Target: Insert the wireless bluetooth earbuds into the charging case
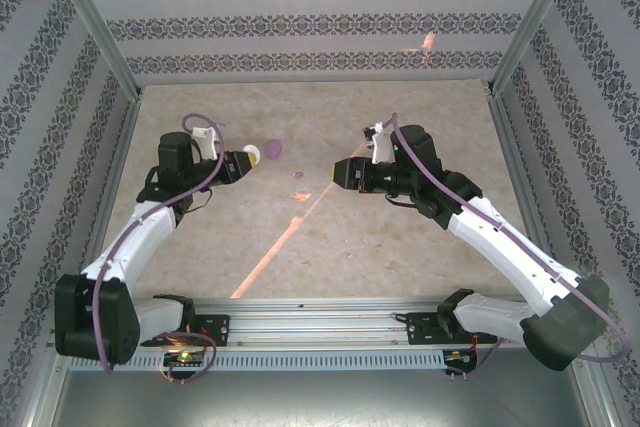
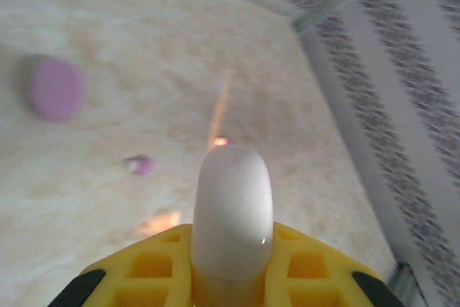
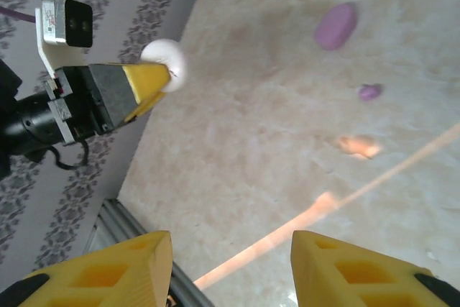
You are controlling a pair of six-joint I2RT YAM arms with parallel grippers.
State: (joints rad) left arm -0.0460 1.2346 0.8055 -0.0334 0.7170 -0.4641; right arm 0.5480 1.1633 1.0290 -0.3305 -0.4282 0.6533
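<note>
The robot's left gripper should next go lower, tip its fingers downward and let go of the flat white disc (image 2: 231,206), since the bare tabletop beside the case is below the gripper.
The charging case (image 1: 272,150) is a lilac oval pebble lying shut on the table, also seen as the case (image 2: 54,88) and the case (image 3: 335,25). One tiny lilac earbud (image 1: 298,176) lies just right of and nearer than it, the same earbud (image 2: 141,165) and earbud (image 3: 369,92). My left gripper (image 1: 247,160) hangs above the table left of the case, shut on a flat white round disc (image 2: 231,206), which pokes out past the yellow fingers (image 3: 147,83). My right gripper (image 3: 231,249) stands open and empty, right of the earbud (image 1: 335,172).
A streak of orange light (image 1: 285,237) crosses the beige marbled tabletop with a bright patch (image 3: 357,146) near the earbud. Patterned walls and metal frame posts (image 1: 95,22) close in the table on three sides. The rail (image 1: 320,312) runs along the near edge.
</note>
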